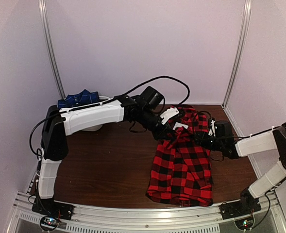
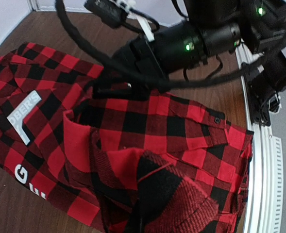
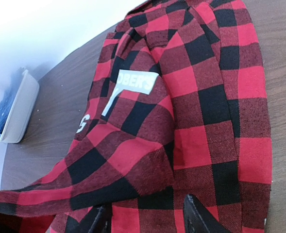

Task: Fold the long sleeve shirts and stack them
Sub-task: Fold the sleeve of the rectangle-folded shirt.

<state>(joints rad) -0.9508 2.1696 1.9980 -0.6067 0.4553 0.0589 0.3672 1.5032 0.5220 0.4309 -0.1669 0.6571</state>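
Note:
I will next move my left gripper down and back toward the shirt's near end [image 1: 180,188] [image 2: 227,187]. Then I will let go of the held fold there.
The red-and-black checked shirt [image 1: 182,165] lies partly folded on the brown table, with white block letters [image 2: 25,114] on its far part. It also shows in the right wrist view [image 3: 191,97]. My left gripper [image 1: 171,133] reaches across to the shirt's upper middle. In the left wrist view its fingers are buried in a bunched, lifted fold [image 2: 174,199], which it appears shut on. My right gripper [image 3: 150,221] is open, its fingertips [image 3: 100,219] spread just over the cloth at the shirt's right edge [image 1: 202,139]. The navy blue shirt [image 1: 78,99] sits folded at the back left.
The navy shirt rests in a white tray [image 3: 24,104] by the back wall. My right arm's black wrist and cables [image 2: 196,43] hang close over the shirt. A metal rail [image 1: 147,213] runs along the near edge. Walls enclose the table on three sides.

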